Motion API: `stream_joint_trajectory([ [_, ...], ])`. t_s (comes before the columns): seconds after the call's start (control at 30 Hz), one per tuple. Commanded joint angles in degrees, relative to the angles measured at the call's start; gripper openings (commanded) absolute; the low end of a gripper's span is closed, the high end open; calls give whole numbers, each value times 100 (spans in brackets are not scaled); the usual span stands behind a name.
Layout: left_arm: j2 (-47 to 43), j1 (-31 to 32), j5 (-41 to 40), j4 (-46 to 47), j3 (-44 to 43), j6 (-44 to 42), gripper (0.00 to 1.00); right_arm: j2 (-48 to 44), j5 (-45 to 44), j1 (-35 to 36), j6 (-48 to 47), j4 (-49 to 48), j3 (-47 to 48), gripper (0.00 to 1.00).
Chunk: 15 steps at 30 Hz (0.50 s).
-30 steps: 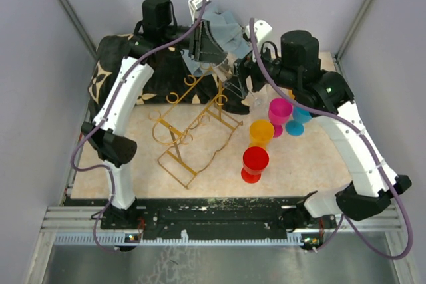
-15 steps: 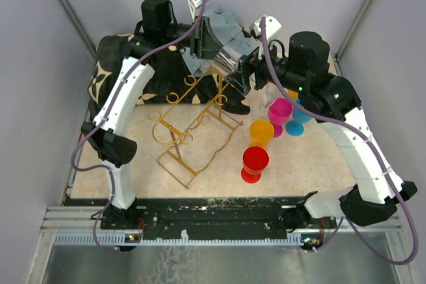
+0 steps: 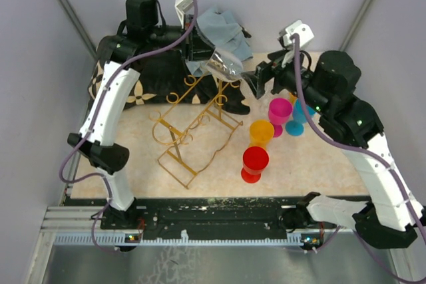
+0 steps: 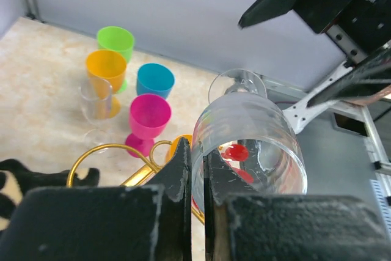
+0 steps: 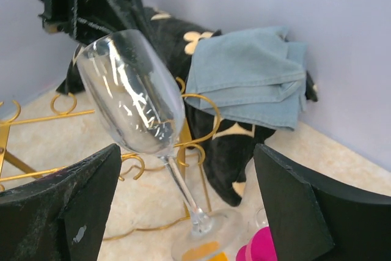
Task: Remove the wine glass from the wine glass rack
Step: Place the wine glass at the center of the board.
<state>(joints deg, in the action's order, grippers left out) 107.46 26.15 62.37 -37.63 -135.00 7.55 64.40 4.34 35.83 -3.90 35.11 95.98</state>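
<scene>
My left gripper will next carry the glass back and down to let go of it, since bare tabletop [image 3: 285, 169] lies below beside the red cup, to the right in the top view.
A clear wine glass [image 3: 225, 64] hangs tilted in the air over the far end of the gold wire wine glass rack [image 3: 193, 128]. My left gripper [image 3: 205, 58] is shut on its rim. In the left wrist view the two fingers [image 4: 181, 169] pinch the wall of the wine glass [image 4: 250, 145], one outside and one inside. My right gripper [image 3: 261, 81] stands open to the right of the glass, apart from it. From the right wrist, the wine glass [image 5: 131, 93] slants foot-down beyond the right gripper [image 5: 186, 151], beside the rack's scroll ends [image 5: 201, 120].
Magenta [image 3: 279, 110], orange [image 3: 261, 131], red [image 3: 255, 161] and blue [image 3: 298, 121] cups stand right of the rack. A green cup [image 4: 116, 41] and a small clear glass [image 4: 96, 99] stand with them. A black patterned cloth [image 3: 126, 58] and a folded blue cloth [image 5: 250, 77] lie at the back.
My left gripper has shut on the glass rim and carried the glass back and left. My right gripper has opened wider and drawn away to the right.
</scene>
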Motion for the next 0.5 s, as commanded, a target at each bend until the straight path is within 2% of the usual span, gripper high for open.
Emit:
stream_joint_trajectory([
  [0.0, -407, -2, -419, -438, -215, -885, 0, -322, -570, -24, -12, -586, -19, 89],
  [0.23, -831, 185, -787, -1100, -212, -1588, 0, -959, -1816, -24, 28, -868, -196, 90],
  [0.33, -1043, 585, -1189, -1427, -178, -2100, 0, -1103, -2500, -24, -40, -605, -237, 90],
  [0.47, -1142, 1274, -1961, -1894, -162, -2698, 0, -1114, -3856, -25, 55, -110, -225, 90],
])
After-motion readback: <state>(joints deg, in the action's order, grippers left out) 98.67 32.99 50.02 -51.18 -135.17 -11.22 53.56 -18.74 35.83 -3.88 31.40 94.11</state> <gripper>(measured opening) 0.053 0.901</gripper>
